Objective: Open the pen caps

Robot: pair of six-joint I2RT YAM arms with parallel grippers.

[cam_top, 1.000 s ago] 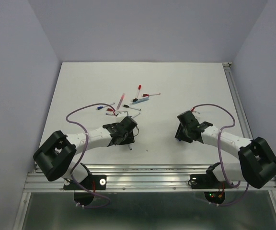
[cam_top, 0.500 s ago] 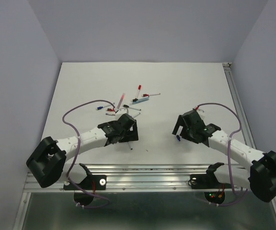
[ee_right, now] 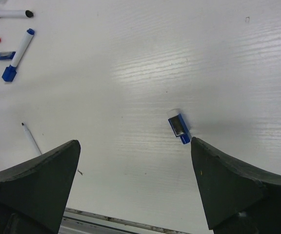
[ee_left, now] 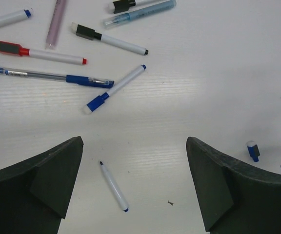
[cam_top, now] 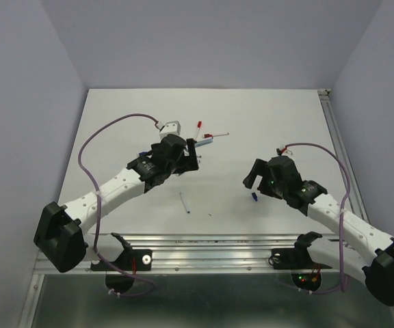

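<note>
The blue cap is beside the blue gel pen, below my left gripper. My left gripper will next lower its fingers around that cap, turning in line with the slanted body of the white marker it sits on.
A loose blue pen cap (ee_right: 178, 126) lies on the white table just inside my right gripper's (ee_right: 135, 144) right finger, touching neither finger; it also shows as the blue cap (cam_top: 254, 197). The right gripper (cam_top: 250, 179) is open and empty. A bare white pen (ee_left: 113, 186) with no cap lies between the fingers of my open left gripper (ee_left: 133, 146), low in the left wrist view. Beyond it lie capped pens: a blue cap (ee_left: 97, 102), a red cap (ee_left: 9, 48) and a black cap (ee_left: 86, 31) sit on their barrels. The left gripper (cam_top: 193, 156) hangs at the pile's near edge.
A blue gel pen (ee_left: 52, 77), a pink pen (ee_left: 56, 22) and a light blue pen (ee_left: 140, 12) lie in the pile. The metal rail (ee_right: 106, 222) at the table's near edge runs below the right gripper. A purple cable (cam_top: 115, 126) arcs over the left arm.
Both grippers have opened wide. The blue cap now lies on the table by the right gripper. The left arm has stretched away toward the pen pile, leaving the bare pen behind it.
</note>
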